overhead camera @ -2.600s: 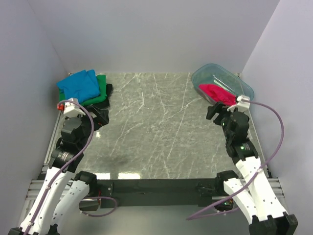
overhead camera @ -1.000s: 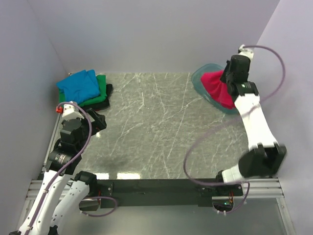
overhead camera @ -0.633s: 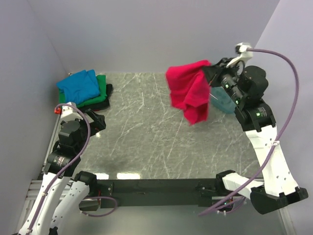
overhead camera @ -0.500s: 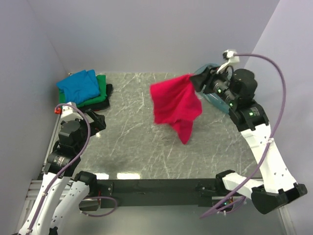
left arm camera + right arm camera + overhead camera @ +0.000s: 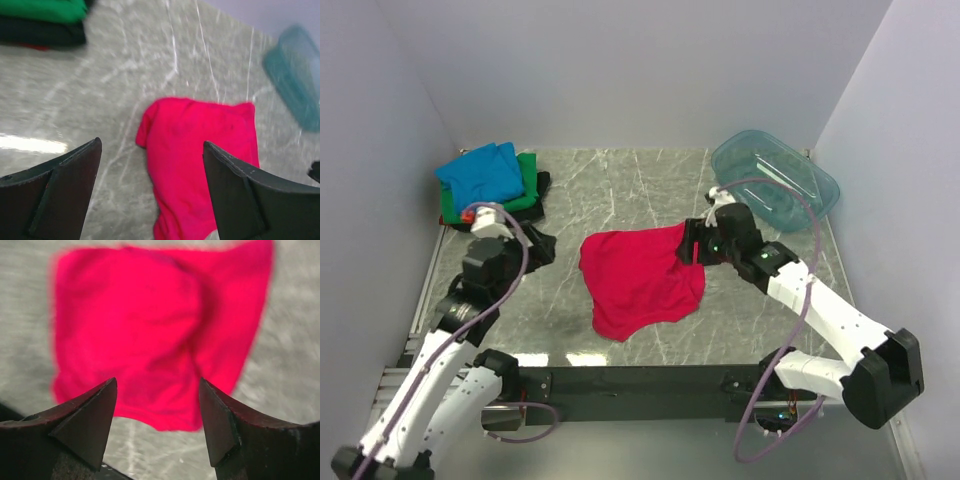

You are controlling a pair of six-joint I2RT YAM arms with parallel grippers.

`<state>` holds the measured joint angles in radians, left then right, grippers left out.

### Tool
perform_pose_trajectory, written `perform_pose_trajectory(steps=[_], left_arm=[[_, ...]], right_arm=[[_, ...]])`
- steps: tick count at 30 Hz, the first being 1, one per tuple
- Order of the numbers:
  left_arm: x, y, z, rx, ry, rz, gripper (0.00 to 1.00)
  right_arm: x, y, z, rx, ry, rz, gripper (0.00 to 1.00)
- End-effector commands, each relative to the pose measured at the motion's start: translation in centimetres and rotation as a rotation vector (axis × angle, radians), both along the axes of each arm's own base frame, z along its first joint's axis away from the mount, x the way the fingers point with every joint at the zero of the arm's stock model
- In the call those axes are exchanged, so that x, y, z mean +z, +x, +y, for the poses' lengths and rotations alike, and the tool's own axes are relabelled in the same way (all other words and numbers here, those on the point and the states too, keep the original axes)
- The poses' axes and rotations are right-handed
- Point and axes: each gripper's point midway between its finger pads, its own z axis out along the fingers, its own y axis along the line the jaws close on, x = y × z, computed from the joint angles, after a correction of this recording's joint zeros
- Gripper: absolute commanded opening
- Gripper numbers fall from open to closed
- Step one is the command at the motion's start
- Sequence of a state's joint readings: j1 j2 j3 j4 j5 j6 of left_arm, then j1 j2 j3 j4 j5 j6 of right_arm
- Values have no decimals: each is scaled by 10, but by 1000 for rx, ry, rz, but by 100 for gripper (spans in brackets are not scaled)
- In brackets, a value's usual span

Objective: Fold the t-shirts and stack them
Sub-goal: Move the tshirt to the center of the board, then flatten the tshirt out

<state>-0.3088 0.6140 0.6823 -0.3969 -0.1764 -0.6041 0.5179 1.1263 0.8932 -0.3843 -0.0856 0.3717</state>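
The near end of the shirt's fold, where the cloth overlaps, is below my left gripper and to its right in the top view. My left gripper needs to swing over and down to it.
The red-pink t-shirt (image 5: 638,275) lies spread and rumpled on the marble table, near the middle. It also shows in the left wrist view (image 5: 200,155) and the right wrist view (image 5: 150,335). My right gripper (image 5: 692,250) is open and empty at the shirt's right edge, just above the cloth (image 5: 157,405). My left gripper (image 5: 542,248) is open and empty, left of the shirt (image 5: 152,165). The blue t-shirt (image 5: 482,172) lies on the green t-shirt (image 5: 528,178) and the black t-shirt (image 5: 542,184) in a folded stack at the back left.
The clear teal tub (image 5: 775,180) stands at the back right and looks empty; it shows blurred in the left wrist view (image 5: 295,75). Pale walls close in the table on three sides. The table's black front edge (image 5: 640,378) runs between the arm bases.
My right gripper lifted the red-pink t-shirt out of the tub, swung it left over the table and let it go. The shirt now lies flat. My left gripper moved right, toward it.
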Motion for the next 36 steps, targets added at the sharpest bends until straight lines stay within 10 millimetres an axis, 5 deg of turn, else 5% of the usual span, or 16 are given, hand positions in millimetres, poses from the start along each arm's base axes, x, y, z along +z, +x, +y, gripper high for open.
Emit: perform_pose_trajectory(steps=[1,6,12,13,15,16,19,21,22,29,36], left_arm=[[-6,12,-37,-106,-27,-21,87],[-11,2,-113,-268,55,-40,87],[-21,-31,-228,-516,174,-67,89],[-45,-33,-245,-551,237,-24,89],[-44,-43,-277,-609,275,-36,90],[-65,-49,-291,-641,332,-6,90],[-81,-56,-325,-723,369,14,91],[-82,-60,-342,-753,389,23,91],[-102,-62,-346,-760,436,58,91],[-145,-66,-353,-778,542,143,88],[-172,-74,-358,-806,594,189,73]], right_arm=[[-10,16,-20,-171,-29,-19,73],[-17,17,-49,-302,-132,5,75],[-20,32,-120,-518,-63,22,79],[-18,33,-128,-539,-51,15,79],[-11,33,-143,-575,-42,-7,79],[-7,32,-146,-579,-42,-20,79],[-6,30,-152,-586,-40,-25,79],[-7,29,-157,-600,-36,-28,79],[-6,29,-157,-594,-27,-31,79],[-11,28,-169,-609,-7,-30,79],[-15,29,-177,-612,10,-22,79]])
